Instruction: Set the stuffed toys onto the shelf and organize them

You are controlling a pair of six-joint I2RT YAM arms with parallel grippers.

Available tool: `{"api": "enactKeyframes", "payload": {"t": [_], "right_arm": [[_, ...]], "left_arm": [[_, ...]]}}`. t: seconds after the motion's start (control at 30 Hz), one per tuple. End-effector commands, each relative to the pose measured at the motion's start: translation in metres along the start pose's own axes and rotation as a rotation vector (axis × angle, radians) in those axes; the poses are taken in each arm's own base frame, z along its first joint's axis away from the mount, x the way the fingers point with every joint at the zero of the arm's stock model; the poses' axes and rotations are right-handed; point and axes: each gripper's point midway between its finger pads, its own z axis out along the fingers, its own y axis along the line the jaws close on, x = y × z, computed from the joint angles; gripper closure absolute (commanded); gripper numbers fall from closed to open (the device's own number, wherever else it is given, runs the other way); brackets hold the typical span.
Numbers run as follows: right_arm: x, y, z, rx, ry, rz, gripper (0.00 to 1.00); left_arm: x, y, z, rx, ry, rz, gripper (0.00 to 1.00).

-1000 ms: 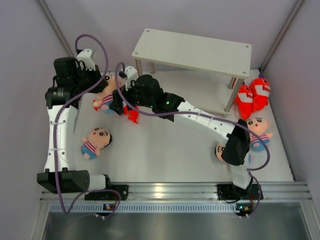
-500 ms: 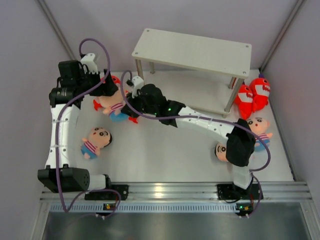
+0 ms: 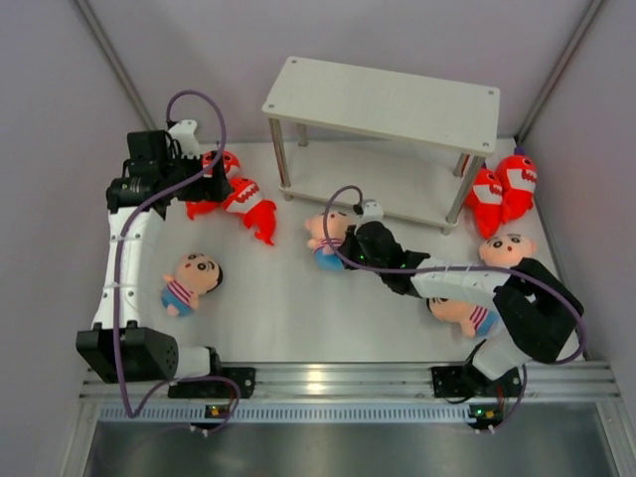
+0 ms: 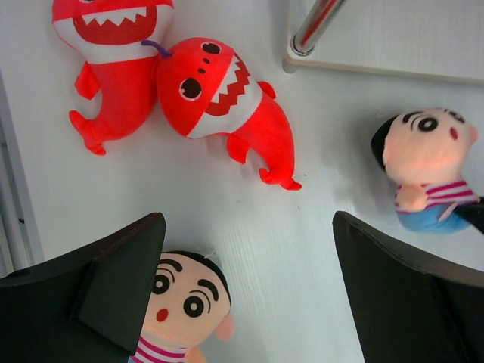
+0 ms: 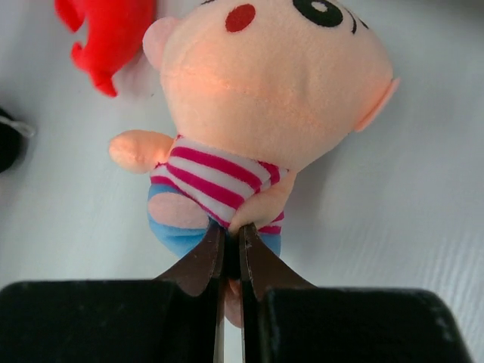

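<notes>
My right gripper holds the boy doll and should next carry it outward, onto the end of the lower board beside the front leg nearer my left gripper.
The white two-tier shelf (image 3: 383, 99) stands at the back with both boards bare. My right gripper (image 3: 348, 243) (image 5: 231, 249) is shut on the shorts and striped shirt of a boy doll (image 3: 326, 234) (image 5: 272, 83), just in front of the shelf's left part. My left gripper (image 3: 214, 179) (image 4: 249, 295) hangs open over the table with nothing between its fingers. Two red sharks (image 3: 248, 204) (image 4: 219, 98) lie close beneath it. Another boy doll (image 3: 191, 280) (image 4: 185, 302) lies at the front left.
Two more red sharks (image 3: 502, 189) lean by the shelf's right front leg. A boy doll (image 3: 507, 248) lies in front of them, and another (image 3: 462, 313) lies partly under my right forearm. Grey walls close in on both sides.
The left gripper opened, let go of the boy doll and moved slightly to the front and right. The right gripper shut on that doll and carried it right, toward the shelf. The two left sharks now show.
</notes>
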Motion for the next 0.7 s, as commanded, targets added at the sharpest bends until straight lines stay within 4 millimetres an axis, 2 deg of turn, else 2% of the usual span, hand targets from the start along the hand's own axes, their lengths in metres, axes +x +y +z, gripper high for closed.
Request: {"api": "enactKeyframes", "payload": {"t": [0.0, 0.07, 0.13, 0.17, 0.2, 0.27, 0.3, 0.33, 0.37, 0.4, 0.43, 0.47, 0.5, 0.57, 0.6, 0.67], "right_arm": [[-0.106, 0.013, -0.011, -0.032, -0.368, 0.138, 1.0], [-0.127, 0.002, -0.01, 0.022, -0.423, 0.125, 1.0], [-0.15, 0.002, -0.01, 0.051, -0.466, 0.115, 1.0], [-0.152, 0.0, -0.004, 0.061, -0.459, 0.108, 1.0], [-0.168, 0.001, -0.004, 0.064, -0.487, 0.114, 1.0], [-0.173, -0.005, 0.008, 0.087, -0.487, 0.116, 1.0], [-0.191, -0.005, 0.01, 0.092, -0.515, 0.133, 1.0], [-0.192, -0.009, 0.018, 0.107, -0.498, 0.142, 1.0], [-0.187, -0.017, 0.035, 0.124, -0.471, 0.141, 1.0], [-0.202, -0.021, 0.039, 0.133, -0.499, 0.144, 1.0], [-0.207, -0.024, 0.045, 0.136, -0.519, 0.144, 1.0], [-0.202, -0.031, 0.058, 0.16, -0.509, 0.134, 1.0], [-0.211, -0.03, 0.061, 0.163, -0.526, 0.133, 1.0], [-0.203, -0.034, 0.078, 0.185, -0.492, 0.106, 1.0], [-0.206, -0.032, 0.081, 0.187, -0.496, 0.103, 1.0], [-0.201, -0.042, 0.088, 0.225, -0.49, 0.099, 1.0]], "left_arm": [[-0.001, 0.003, 0.0, -0.015, -0.007, 0.029, 0.02], [-0.001, 0.003, -0.002, -0.02, -0.007, 0.037, 0.02], [-0.001, 0.005, -0.005, -0.03, -0.01, 0.044, 0.02], [0.0, 0.006, -0.005, -0.035, -0.005, 0.046, 0.02], [0.0, 0.006, -0.005, -0.038, -0.005, 0.048, 0.02], [0.002, 0.009, -0.004, -0.048, -0.001, 0.051, 0.02], [0.003, 0.009, -0.003, -0.048, 0.002, 0.052, 0.02], [0.004, 0.009, -0.003, -0.047, 0.007, 0.051, 0.02], [0.005, 0.009, -0.001, -0.047, 0.01, 0.048, 0.02], [0.005, 0.009, -0.002, -0.046, 0.01, 0.05, 0.02], [0.004, 0.009, -0.001, -0.045, 0.008, 0.053, 0.02], [0.004, 0.008, -0.002, -0.045, 0.008, 0.053, 0.02], [0.004, 0.009, -0.002, -0.047, 0.007, 0.054, 0.02], [0.003, 0.009, -0.003, -0.049, 0.007, 0.057, 0.02], [0.004, 0.009, -0.003, -0.048, 0.009, 0.06, 0.02], [0.005, 0.01, -0.004, -0.053, 0.011, 0.062, 0.02]]}}
